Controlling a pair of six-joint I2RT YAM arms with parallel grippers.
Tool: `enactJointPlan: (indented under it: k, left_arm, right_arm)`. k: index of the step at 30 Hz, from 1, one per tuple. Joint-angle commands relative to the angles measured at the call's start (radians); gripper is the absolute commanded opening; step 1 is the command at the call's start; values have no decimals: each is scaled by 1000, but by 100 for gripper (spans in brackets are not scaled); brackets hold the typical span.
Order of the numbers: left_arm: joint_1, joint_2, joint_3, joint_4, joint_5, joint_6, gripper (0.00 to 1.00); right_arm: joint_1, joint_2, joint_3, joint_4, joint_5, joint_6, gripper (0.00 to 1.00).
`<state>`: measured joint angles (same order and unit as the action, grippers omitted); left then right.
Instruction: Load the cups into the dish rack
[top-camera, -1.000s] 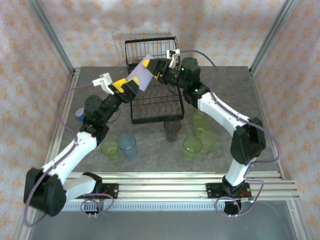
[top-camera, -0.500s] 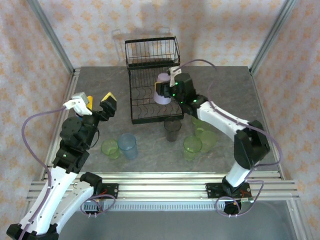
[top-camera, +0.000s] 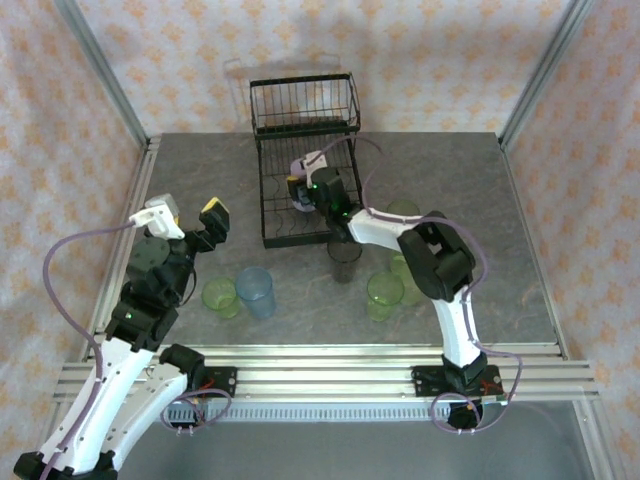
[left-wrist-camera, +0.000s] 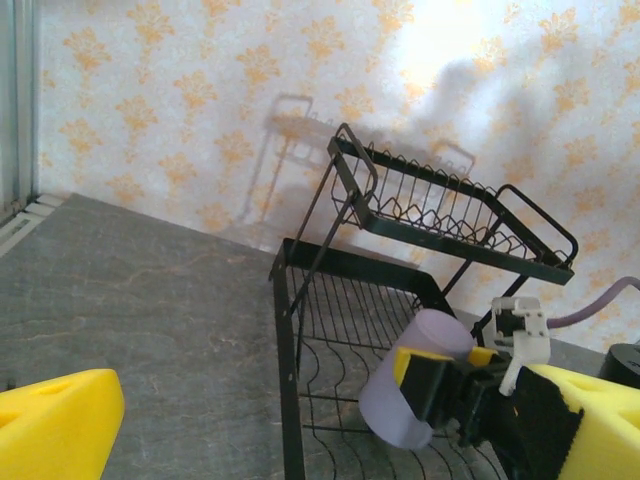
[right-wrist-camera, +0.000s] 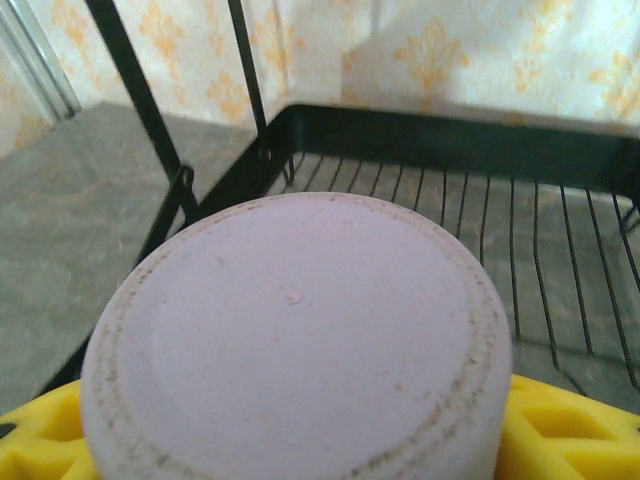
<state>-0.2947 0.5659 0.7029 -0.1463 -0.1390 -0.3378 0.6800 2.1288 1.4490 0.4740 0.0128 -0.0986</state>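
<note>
Next, my right gripper moves outward onto the rack tray's far corner (top-camera: 277, 158) (right-wrist-camera: 302, 172) on my left gripper's side and releases the cup, since the wires there are empty.
My right gripper (top-camera: 300, 192) is shut on the lavender cup (top-camera: 303, 183), holding it tilted, base up, low over the left part of the black wire dish rack (top-camera: 268, 205). In the right wrist view the cup's base (right-wrist-camera: 300, 340) sits between yellow fingers (right-wrist-camera: 570, 430), with the rack tray (right-wrist-camera: 440, 130) behind. From the left wrist I see the lavender cup (left-wrist-camera: 415, 395) at the rack's lower tray, lower than the raised basket (left-wrist-camera: 285, 330). My left gripper (top-camera: 192, 215) stands open and empty, left of the rack. A green cup (top-camera: 218, 295), a light blue cup (top-camera: 255, 290) and a dark grey cup (top-camera: 345, 255) stand on the table.
Several more green cups (top-camera: 384, 292) cluster at the right front of the rack, under the right arm. The rack's raised wire basket (top-camera: 303, 103) stands at the far end by the back wall. Metal frame posts (top-camera: 105, 85) border the grey table (top-camera: 200, 165).
The left gripper let go of the lavender cup and pulled back to the left front. The right gripper carried the cup down into the left side of the rack.
</note>
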Motion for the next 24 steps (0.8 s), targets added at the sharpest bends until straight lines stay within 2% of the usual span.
enactJointPlan:
  k: [1, 19, 24]
  left_arm:
    - [-1, -17, -4, -22, -33, 19, 99]
    - [-1, -52, 10, -59, -46, 23, 100]
    - [-1, -61, 13, -77, -49, 23, 99]
  right_arm:
    - [1, 65, 107, 118, 55, -12, 54]
    - [13, 365, 501, 107, 102, -5, 54]
    - [15, 402, 548, 78, 109, 17, 54]
